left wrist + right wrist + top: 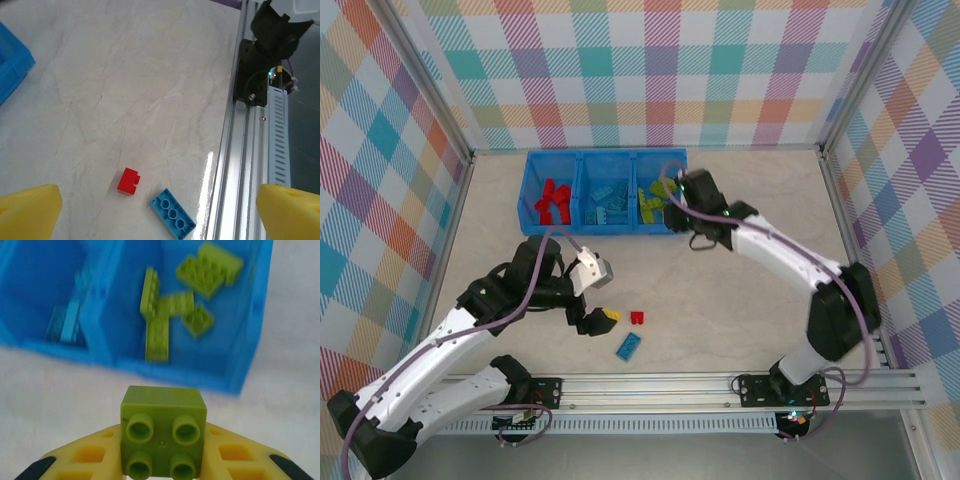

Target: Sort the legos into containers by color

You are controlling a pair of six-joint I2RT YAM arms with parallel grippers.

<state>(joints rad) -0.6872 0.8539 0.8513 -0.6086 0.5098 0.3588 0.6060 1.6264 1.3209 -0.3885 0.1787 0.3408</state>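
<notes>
I will lower my left gripper with a turn over the small red lego [637,317] [129,181] and close next, because it lies loose outside its container.
The blue tray [529,190] holds three containers: red legos [555,203] on the left, light blue ones [610,205] in the middle, lime green ones [652,203] on the right. My right gripper [164,460] is shut on a lime green 2x2 lego [164,432], just in front of the tray's near wall [170,371] by the green compartment [165,325]. My left gripper [157,200] is open above the table. Below it lie a small red lego [129,181] and an upturned light blue lego [172,213]. In the top view they sit at the red lego [638,318] and the blue lego [628,346].
An aluminium rail [720,385] runs along the near table edge, close to the two loose bricks [250,150]. The right arm's base [265,55] stands on it. Plaid walls [650,70] close in the table on three sides.
</notes>
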